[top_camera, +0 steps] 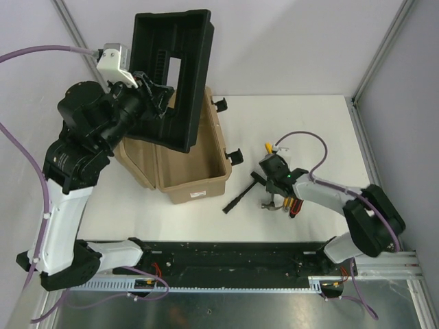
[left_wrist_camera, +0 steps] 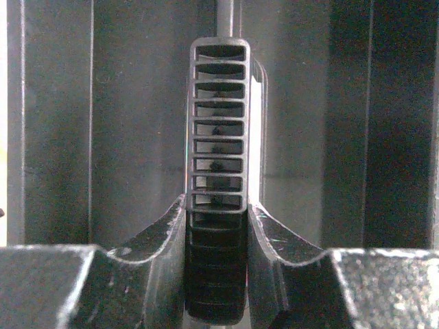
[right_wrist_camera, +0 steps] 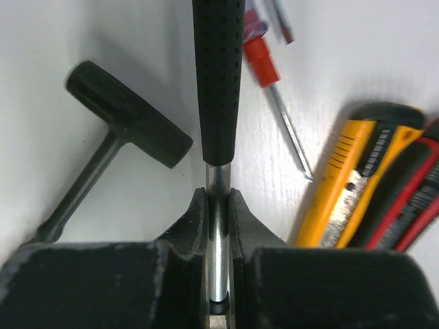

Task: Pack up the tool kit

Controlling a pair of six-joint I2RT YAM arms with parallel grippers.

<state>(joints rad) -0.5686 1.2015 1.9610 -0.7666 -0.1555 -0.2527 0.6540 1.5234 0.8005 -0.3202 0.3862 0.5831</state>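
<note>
I should next lift my right gripper over the latched side, lower it inside and release the shaft, as the toolbox's bare bottom is to its left in the top view.
The tan toolbox stands open at the table's left. My left gripper is shut on the ribbed handle of the black inner tray and holds it tilted up above the box's far end. My right gripper is shut on the hammer's silver shaft, just below its black grip, low over the table. The hammer head shows below the gripper. A yellow knife and a red-black handled tool lie right of it, and a red screwdriver lies beyond.
A black mallet lies on the table between the box and my right gripper; it also shows in the right wrist view. The box's black latches stick out toward the tools. A black rail runs along the near edge.
</note>
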